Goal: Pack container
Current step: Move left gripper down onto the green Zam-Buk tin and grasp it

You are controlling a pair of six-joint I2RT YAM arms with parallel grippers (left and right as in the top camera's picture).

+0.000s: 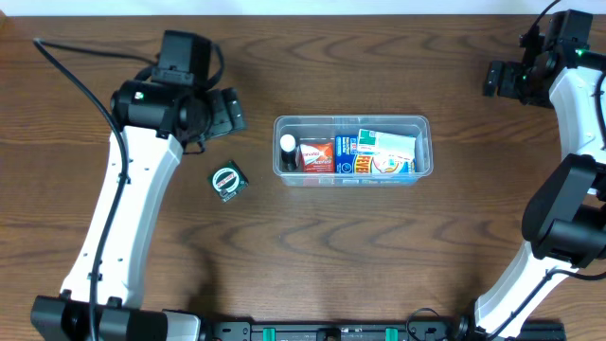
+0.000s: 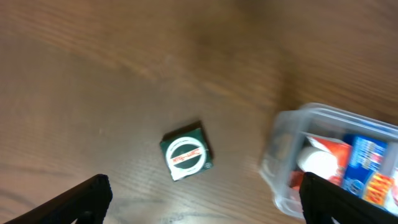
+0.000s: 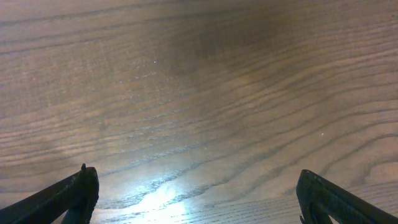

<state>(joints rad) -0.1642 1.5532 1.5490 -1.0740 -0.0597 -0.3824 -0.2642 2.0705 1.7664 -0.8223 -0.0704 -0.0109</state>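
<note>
My left gripper needs to move down and back toward the dark green packet (image 1: pixel 228 181) (image 2: pixel 186 155), which is below and back of it, and turn so that my fingers line up with the packet's slanted sides.
The clear plastic container (image 1: pixel 352 121) stands at the table's middle, holding a white-capped bottle (image 1: pixel 288 144), a red packet (image 1: pixel 316 155) and blue-and-white boxes (image 1: pixel 379 153). Its left end shows in the left wrist view (image 2: pixel 281 155). A small dark green packet with a white ring (image 1: pixel 227 181) lies on the table left of the container; it also shows in the left wrist view (image 2: pixel 186 152). My left gripper (image 1: pixel 225 112) is open and empty, above and behind the packet; its fingers (image 2: pixel 202 202) straddle bare wood. My right gripper (image 1: pixel 502 78) is open and empty at the far right back, over bare wood (image 3: pixel 198 196).
The table is dark brown wood (image 1: pixel 312 246). The left arm (image 1: pixel 133 189) runs along the left side and the right arm (image 1: pixel 568 189) along the right edge. A black rail (image 1: pixel 322 332) lies at the front edge.
</note>
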